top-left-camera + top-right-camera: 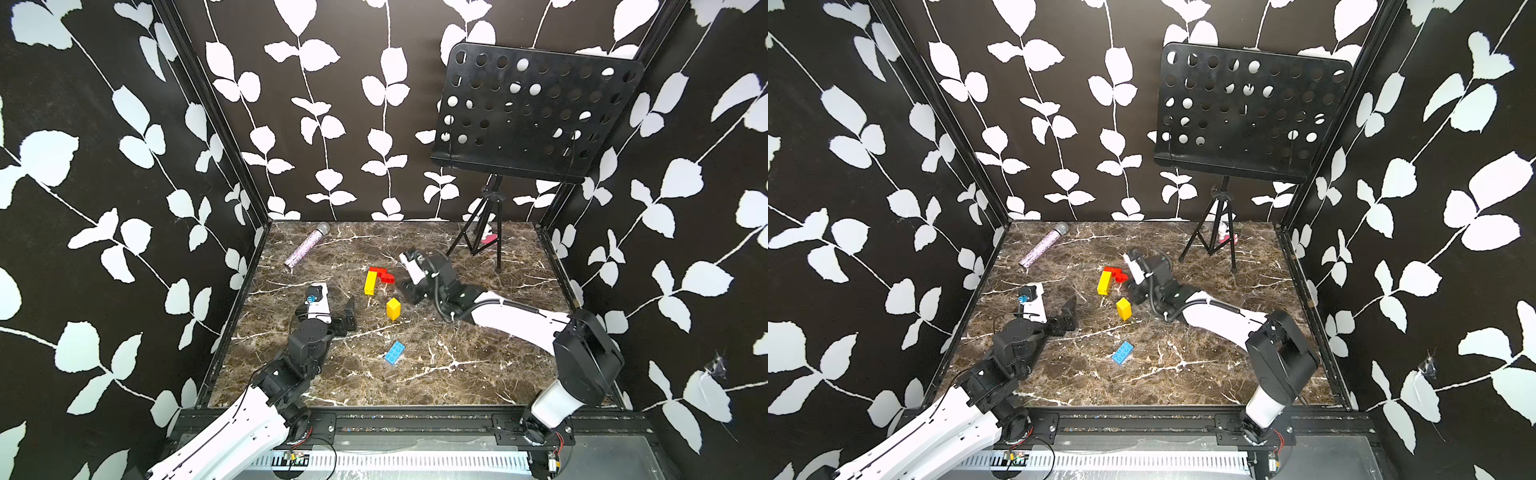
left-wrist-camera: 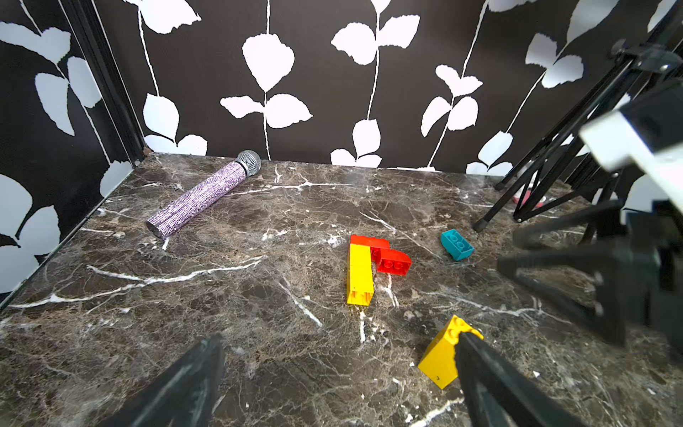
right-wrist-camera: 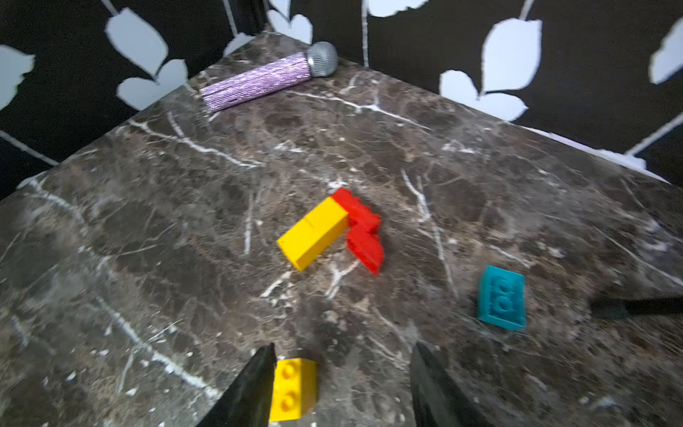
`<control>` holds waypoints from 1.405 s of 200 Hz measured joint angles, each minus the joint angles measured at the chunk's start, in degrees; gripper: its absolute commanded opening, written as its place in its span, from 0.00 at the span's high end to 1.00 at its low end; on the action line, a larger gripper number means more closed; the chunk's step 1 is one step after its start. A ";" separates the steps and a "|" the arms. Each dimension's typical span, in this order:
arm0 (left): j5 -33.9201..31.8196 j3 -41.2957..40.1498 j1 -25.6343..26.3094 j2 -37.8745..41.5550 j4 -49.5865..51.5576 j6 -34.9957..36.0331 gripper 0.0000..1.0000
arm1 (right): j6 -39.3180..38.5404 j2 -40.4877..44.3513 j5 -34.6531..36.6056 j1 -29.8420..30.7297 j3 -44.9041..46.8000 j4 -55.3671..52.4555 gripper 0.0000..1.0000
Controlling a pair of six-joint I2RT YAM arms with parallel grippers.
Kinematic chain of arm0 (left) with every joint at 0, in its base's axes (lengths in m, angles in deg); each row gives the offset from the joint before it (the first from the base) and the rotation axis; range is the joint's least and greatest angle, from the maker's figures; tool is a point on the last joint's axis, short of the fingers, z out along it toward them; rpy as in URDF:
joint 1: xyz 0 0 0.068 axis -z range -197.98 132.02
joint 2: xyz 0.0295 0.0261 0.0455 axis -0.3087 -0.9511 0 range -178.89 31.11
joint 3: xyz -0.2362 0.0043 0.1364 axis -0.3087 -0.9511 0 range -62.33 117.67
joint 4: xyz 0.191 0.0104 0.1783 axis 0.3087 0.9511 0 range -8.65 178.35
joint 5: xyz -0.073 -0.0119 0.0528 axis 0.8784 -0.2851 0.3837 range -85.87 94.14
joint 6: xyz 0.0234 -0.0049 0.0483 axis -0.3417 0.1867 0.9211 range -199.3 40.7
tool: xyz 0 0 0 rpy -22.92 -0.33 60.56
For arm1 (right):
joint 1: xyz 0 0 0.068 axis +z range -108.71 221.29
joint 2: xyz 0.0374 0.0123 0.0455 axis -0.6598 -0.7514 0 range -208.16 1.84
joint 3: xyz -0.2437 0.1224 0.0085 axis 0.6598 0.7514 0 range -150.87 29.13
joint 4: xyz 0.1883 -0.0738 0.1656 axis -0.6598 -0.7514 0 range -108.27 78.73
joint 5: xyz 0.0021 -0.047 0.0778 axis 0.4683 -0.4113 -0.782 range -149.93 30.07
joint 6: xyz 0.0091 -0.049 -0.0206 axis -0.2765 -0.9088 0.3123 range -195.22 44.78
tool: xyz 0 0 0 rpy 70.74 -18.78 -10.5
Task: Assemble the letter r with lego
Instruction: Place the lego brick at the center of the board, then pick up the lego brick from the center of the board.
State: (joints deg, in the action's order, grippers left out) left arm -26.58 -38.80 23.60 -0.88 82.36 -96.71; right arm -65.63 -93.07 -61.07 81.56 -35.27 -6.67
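I should move my right gripper outward, then down to the long sides of the teal brick (image 3: pixel 502 297), which lies alone with clear tabletop for both fingers.
A long yellow lego stack (image 1: pixel 370 282) lies joined to red lego bricks (image 1: pixel 385 276) mid-table, forming an r-like shape, clearest in the left wrist view (image 2: pixel 359 275). A single yellow brick (image 1: pixel 393 308) stands just in front of it. My right gripper (image 3: pixel 343 351) is open above this brick (image 3: pixel 294 388), which sits beside one finger with a wide gap to the other. A teal brick (image 3: pixel 502 297) lies beside that gripper and is hidden in both top views. A blue brick (image 1: pixel 395 353) lies nearer the front. My left gripper (image 2: pixel 338 338) is wide open and holds nothing.
A glittery purple microphone (image 1: pixel 306 249) lies at the back left. A black music stand (image 1: pixel 532 112) on tripod legs (image 1: pixel 486 232) occupies the back right, with a small red and white object (image 1: pixel 489 237) behind the legs. Patterned walls close three sides.
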 measured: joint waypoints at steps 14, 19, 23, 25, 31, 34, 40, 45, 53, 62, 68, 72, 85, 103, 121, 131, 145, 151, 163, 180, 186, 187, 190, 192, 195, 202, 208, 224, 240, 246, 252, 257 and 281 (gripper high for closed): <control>0.00 -0.02 -0.02 0.07 0.00 0.00 0.01 | 1.01 -3.06 -0.24 -4.09 -3.54 -2.23 0.44; 0.02 -0.02 -0.02 0.07 0.00 0.00 0.01 | 1.31 -4.57 -0.33 -5.51 -5.14 -3.21 0.43; 0.02 0.00 -0.02 0.02 0.00 0.00 0.01 | 1.51 -5.73 -0.48 -6.45 -6.25 -3.76 0.43; 0.02 -0.02 -0.02 0.02 0.00 0.00 0.01 | 1.53 -6.43 -0.55 -6.99 -6.95 -4.11 0.43; 0.04 -0.02 -0.02 -0.04 0.00 -0.02 0.01 | 1.66 -8.44 -0.94 -8.31 -8.70 -5.03 0.43; 0.04 0.00 -0.02 -0.09 0.00 -0.02 0.01 | 1.62 -9.66 -0.98 -9.09 -9.79 -5.86 0.43; 0.07 0.00 -0.04 -0.20 0.00 -0.04 0.01 | 1.62 -11.56 -1.09 -10.23 -11.52 -6.97 0.43; 0.07 0.00 -0.04 -0.31 0.00 -0.11 0.01 | 1.51 -13.29 -1.25 -11.13 -12.94 -7.91 0.43; 0.09 -0.02 -0.07 -0.59 -0.02 -0.20 0.01 | 1.33 -15.91 -1.42 -12.15 -15.12 -9.68 0.43; 0.15 0.00 -0.09 -1.03 -0.02 -0.35 0.01 | 0.92 -19.02 -1.81 -12.94 -17.59 -11.76 0.42; 0.24 0.00 -0.13 -1.29 -0.02 -0.42 0.01 | 0.61 -20.70 -2.23 -13.20 -18.97 -12.85 0.42; 0.26 0.00 -0.15 -1.53 -0.04 -0.48 0.01 | 0.37 -21.79 -2.54 -13.29 -19.85 -13.51 0.42; 0.31 -0.02 -0.17 -2.25 -0.07 -0.66 0.01 | -0.26 -24.96 -3.65 -13.31 -22.25 -15.45 0.42; 0.46 -0.02 -0.28 -3.48 -0.09 -0.81 0.01 | -0.96 -28.02 -5.07 -13.20 -24.90 -17.75 0.42; 0.72 0.00 -0.28 -4.52 -0.11 -0.85 0.01 | -1.33 -29.81 -5.51 -13.18 -27.10 -19.34 0.43; 0.90 0.00 -0.28 -5.05 -0.17 -0.87 0.01 | -1.51 -30.42 -5.51 -13.16 -28.17 -20.09 0.44; 1.14 0.00 -0.31 -5.70 -0.50 -0.90 0.01 | -1.92 -30.93 -5.22 -13.18 -29.46 -20.65 0.50; 1.20 0.00 -0.35 -6.01 -0.72 -0.92 0.01 | -2.10 -30.97 -5.03 -13.18 -29.73 -20.79 0.54; 1.33 0.00 -0.39 -6.58 -1.20 -0.96 0.01 | -2.45 -30.99 -4.57 -13.18 -29.79 -20.83 0.60; 1.55 0.00 -0.48 -7.45 -1.90 -0.98 0.01 | -2.60 -30.99 -3.74 -13.18 -29.59 -20.87 0.61; 1.62 0.00 -0.50 -7.91 -2.19 -0.98 0.01 | -2.69 -30.99 -3.58 -13.18 -29.59 -21.11 0.61; 1.62 0.00 -0.48 -7.93 -2.21 -0.98 0.01 | -2.71 -30.99 -3.58 -13.18 -29.59 -21.16 0.61; 1.68 0.00 -0.50 -8.17 -2.36 -0.98 0.01 | -2.75 -30.99 -3.52 -13.18 -29.59 -21.24 0.60; 1.77 0.00 -0.50 -8.37 -2.47 -0.98 0.01 | -2.78 -30.99 -3.52 -13.18 -29.59 -21.29 0.60; 1.81 0.02 -0.50 -8.61 -2.60 -0.96 0.01 | -2.78 -30.99 -3.52 -13.18 -29.59 -21.40 0.59; 2.01 0.17 -0.52 -9.38 -2.69 -0.96 0.01 | -2.80 -30.99 -3.45 -13.18 -29.59 -21.64 0.58; 2.27 0.46 -0.52 -10.14 -2.67 -0.94 0.01 | -2.97 -30.99 -3.41 -13.18 -29.59 -21.81 0.57; 2.95 1.51 -0.52 -12.13 -2.86 -0.92 0.01 | -3.37 -31.04 -3.32 -13.18 -29.62 -22.23 0.59; 3.63 2.32 -0.52 -13.46 -3.17 -0.92 0.01 | -3.65 -31.10 -3.34 -13.18 -29.62 -22.47 0.62; 3.89 2.56 -0.52 -13.88 -3.30 -0.90 0.01 | -3.63 -31.12 -3.32 -13.18 -29.62 -22.56 0.64; 4.11 2.69 -0.52 -14.16 -3.54 -0.92 0.01 | -3.76 -31.15 -3.32 -13.18 -29.64 -22.60 0.67; 4.31 2.73 -0.52 -14.34 -3.80 -0.92 0.01 | -3.85 -31.17 -3.34 -13.18 -29.64 -22.64 0.69; 5.22 2.86 -0.52 -15.10 -4.39 -0.76 0.01 | -4.15 -31.26 -3.37 -13.18 -30.16 -23.10 0.79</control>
State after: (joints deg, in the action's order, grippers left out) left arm -21.36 -35.94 23.08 -15.98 77.97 -97.47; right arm -69.79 -124.33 -64.44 68.38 -65.44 -29.77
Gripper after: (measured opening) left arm 0.990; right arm 0.301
